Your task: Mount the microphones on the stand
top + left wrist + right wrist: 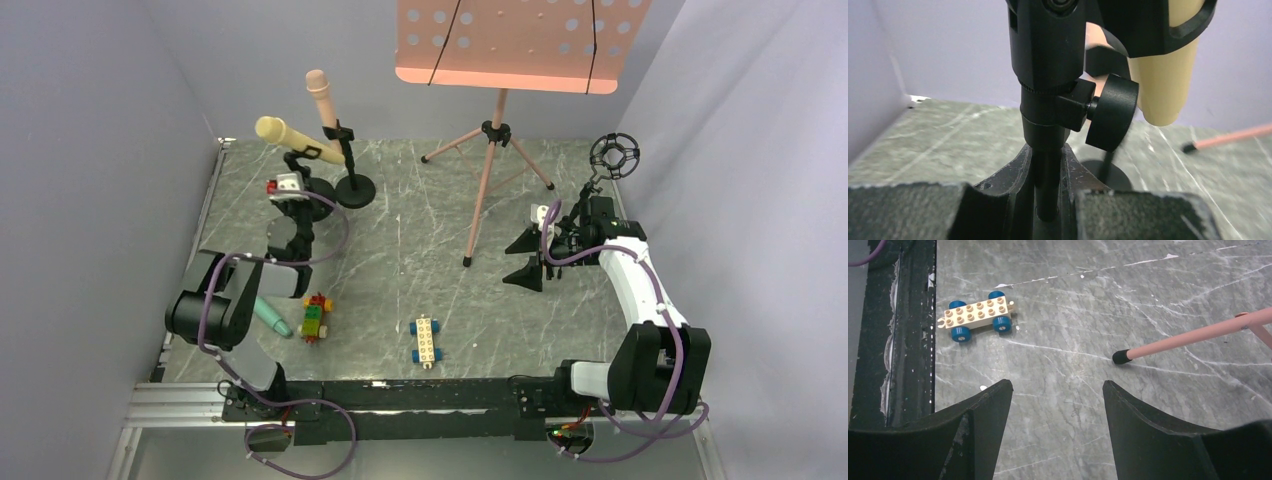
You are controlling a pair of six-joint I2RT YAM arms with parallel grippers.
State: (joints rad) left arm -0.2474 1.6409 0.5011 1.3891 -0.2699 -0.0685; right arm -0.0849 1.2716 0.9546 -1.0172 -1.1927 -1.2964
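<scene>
I will put the yellow microphone's stand outward on the bare tabletop with my left gripper, toward the back corner and clear of the pink microphone's nearby base. Then I will let go of the stand's pole (pixel 1047 185).
The pale yellow microphone (pixel 287 136) sits tilted in the clip of a black stand (pixel 318 205) at the back left. My left gripper (pixel 298 200) is shut on that stand's pole (pixel 1047 185), just below the clip joint and its round knob (pixel 1111 112); the yellow microphone's tail (pixel 1162 85) hangs above. The pink microphone (pixel 321 95) stands clipped in a second black stand (pixel 355 190) beside it. The teal-green microphone (pixel 270 317) lies on the table by my left arm. My right gripper (pixel 527 260) is open and empty above bare table (pixel 1058 390).
A pink music stand (pixel 490 150) stands at the back middle, one foot (pixel 1122 357) ahead of my right gripper. A black stand with a ring mount (pixel 614 155) is at the back right. A white toy car (pixel 425 340) and a colourful one (pixel 315 317) lie near the front.
</scene>
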